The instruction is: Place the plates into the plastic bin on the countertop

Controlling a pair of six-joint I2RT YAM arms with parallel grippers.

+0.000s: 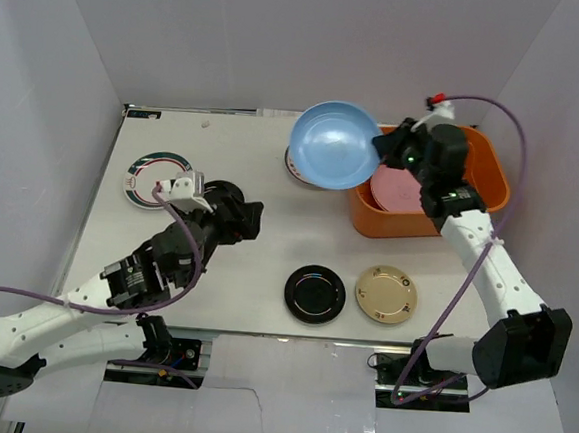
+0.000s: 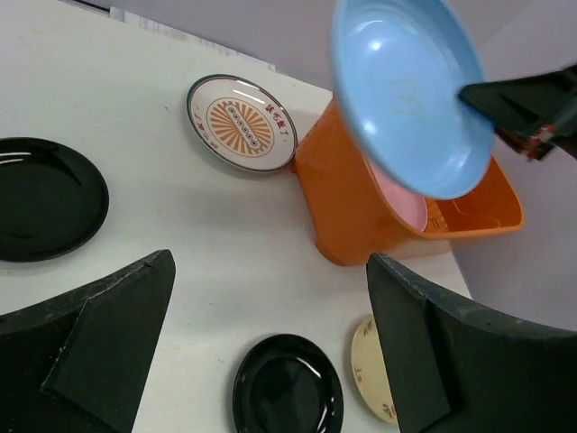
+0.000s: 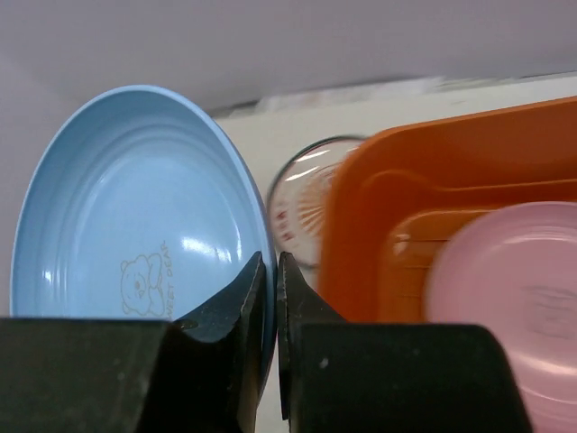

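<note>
The right gripper moves to the right in the top view and down next, releasing atop the pink plate point(image 1: 397, 190), as the light blue plate point(image 1: 333, 145) is still outside the bin.
My right gripper point(image 1: 383, 156) is shut on the rim of the light blue plate point(image 1: 333, 145) and holds it tilted in the air, left of the orange plastic bin point(image 1: 496, 171). In the right wrist view the fingers point(image 3: 270, 262) pinch the blue plate's edge point(image 3: 126, 225). A pink plate point(image 1: 397, 190) lies in the bin. My left gripper point(image 1: 247, 218) is open and empty point(image 2: 270, 262) above the countertop point(image 1: 253, 174). A black plate point(image 1: 314, 294) and a gold-tan plate point(image 1: 386, 293) lie near the front. An orange-pattern plate point(image 2: 242, 122) lies beside the bin.
A white plate with a green-red rim point(image 1: 157, 179) lies at the left behind my left arm. A second black plate point(image 2: 41, 198) shows at the left of the left wrist view. White walls enclose the table on three sides.
</note>
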